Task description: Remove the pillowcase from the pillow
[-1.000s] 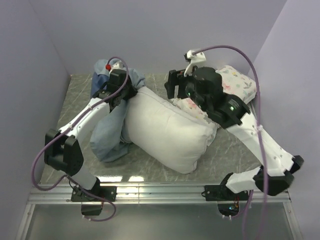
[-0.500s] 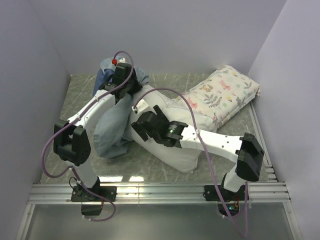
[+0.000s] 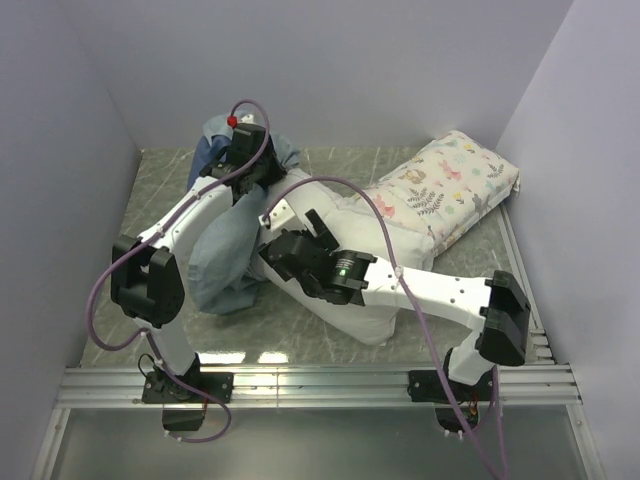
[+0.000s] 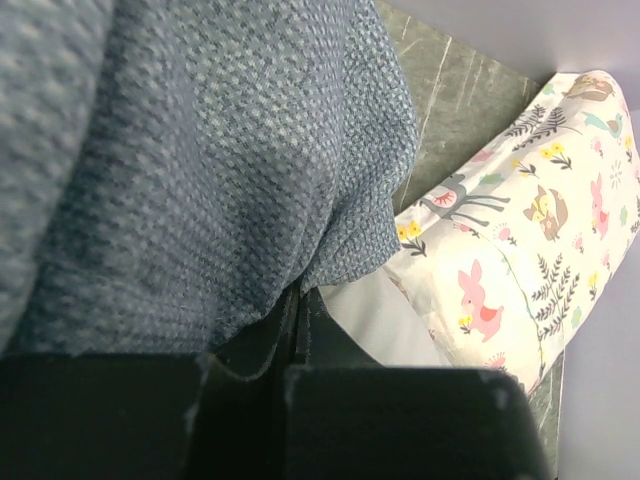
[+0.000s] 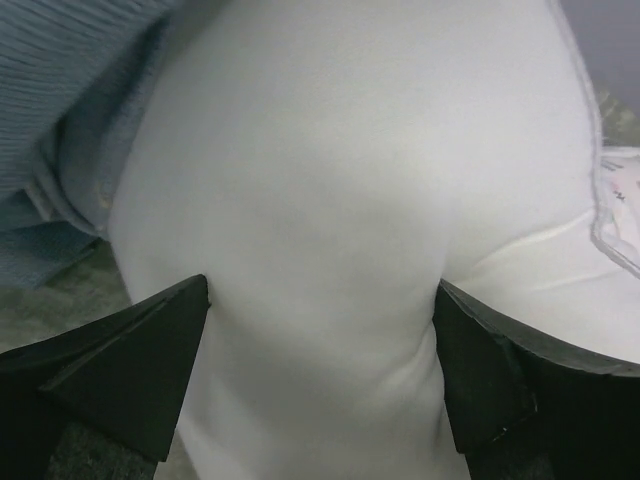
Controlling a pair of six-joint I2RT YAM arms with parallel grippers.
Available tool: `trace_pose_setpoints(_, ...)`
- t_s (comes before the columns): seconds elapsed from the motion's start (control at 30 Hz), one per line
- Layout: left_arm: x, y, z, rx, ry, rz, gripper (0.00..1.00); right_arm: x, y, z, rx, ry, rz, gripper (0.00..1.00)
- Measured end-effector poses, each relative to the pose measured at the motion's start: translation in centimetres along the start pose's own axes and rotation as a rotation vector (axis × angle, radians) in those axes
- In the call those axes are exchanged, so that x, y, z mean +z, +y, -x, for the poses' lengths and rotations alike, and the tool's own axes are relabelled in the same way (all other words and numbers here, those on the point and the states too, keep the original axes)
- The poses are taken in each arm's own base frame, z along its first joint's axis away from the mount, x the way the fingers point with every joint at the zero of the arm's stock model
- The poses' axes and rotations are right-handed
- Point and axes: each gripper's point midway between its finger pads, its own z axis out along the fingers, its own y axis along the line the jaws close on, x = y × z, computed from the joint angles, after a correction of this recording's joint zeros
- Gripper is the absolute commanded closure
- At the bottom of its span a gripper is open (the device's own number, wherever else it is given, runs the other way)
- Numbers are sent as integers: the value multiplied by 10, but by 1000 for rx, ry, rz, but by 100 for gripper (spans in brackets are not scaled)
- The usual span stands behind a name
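Observation:
That end of the white pillow beside the pillowcase is next for my right gripper, which will lift a little, then press down into it and close on a fold.
The pillowcase (image 3: pixel 222 255) shows its paler grey-blue side and hangs limp from my left gripper (image 3: pixel 252 178), which is shut on a fold of it at the back left. In the left wrist view the fabric (image 4: pixel 200 150) fills the frame above the closed fingers (image 4: pixel 300 320). The plain white pillow (image 3: pixel 372 312) lies mid-table, largely under my right arm. My right gripper (image 3: pixel 288 252) is open and pressed onto the pillow's left end. In the right wrist view the pillow (image 5: pixel 350 180) bulges between the spread fingers (image 5: pixel 150 370), with pillowcase fabric (image 5: pixel 70 70) at upper left.
A smaller pillow printed with flowers and animals (image 3: pixel 450 185) lies at the back right against the white pillow; it also shows in the left wrist view (image 4: pixel 520 230). Purple walls close in the left, back and right. A metal rail (image 3: pixel 320 385) runs along the near edge.
My right arm has swung from over the printed pillow at the back right down to the white pillow's left end. My left gripper has shifted slightly back and to the right with the pillowcase.

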Motion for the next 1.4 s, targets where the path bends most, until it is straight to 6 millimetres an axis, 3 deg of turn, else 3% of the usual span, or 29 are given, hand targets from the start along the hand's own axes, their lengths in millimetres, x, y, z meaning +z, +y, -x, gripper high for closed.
trace_pose_setpoints(0.2,2,-2,-1,0,7,-9,100,-39,1,38,32,-103,60,4)
trace_pose_setpoints(0.3,3,-3,0,0,9,-11,100,-41,8,41,25,-110,88,4)
trace_pose_setpoints(0.43,1,-6,2,5,14,-12,100,-18,32,19,-35,-55,92,0)
trace_pose_setpoints(0.5,0,-6,2,9,18,-10,100,5,46,-7,-90,9,77,0)
trace_pose_setpoints(0.63,-1,-4,0,11,26,-3,100,39,42,-43,-108,83,22,1)
trace_pose_setpoints(0.73,-5,-6,3,9,24,-16,100,51,26,-46,-59,84,-6,13)
trace_pose_setpoints(0.87,-17,-10,12,5,5,-34,98,60,17,-42,6,81,14,94)
trace_pose_setpoints(0.9,-22,-12,16,5,-5,-41,96,63,17,-41,24,82,29,100)
trace_pose_setpoints(0.97,-31,-14,22,12,-19,-49,79,66,18,-39,71,81,61,100)
trace_pose_setpoints(1.0,-39,-16,25,21,-27,-58,69,67,16,-38,88,81,75,100)
trace_pose_setpoints(1.03,-45,-18,28,28,-32,-65,47,67,14,-37,107,80,88,100)
trace_pose_setpoints(1.13,-69,-29,40,47,-64,-112,17,67,4,-34,178,77,138,100)
trace_pose_setpoints(1.27,-116,-37,61,43,-159,-151,11,67,-14,-31,291,66,213,100)
trace_pose_setpoints(1.4,-163,-12,72,-17,-289,-102,11,67,-29,-26,345,57,242,100)
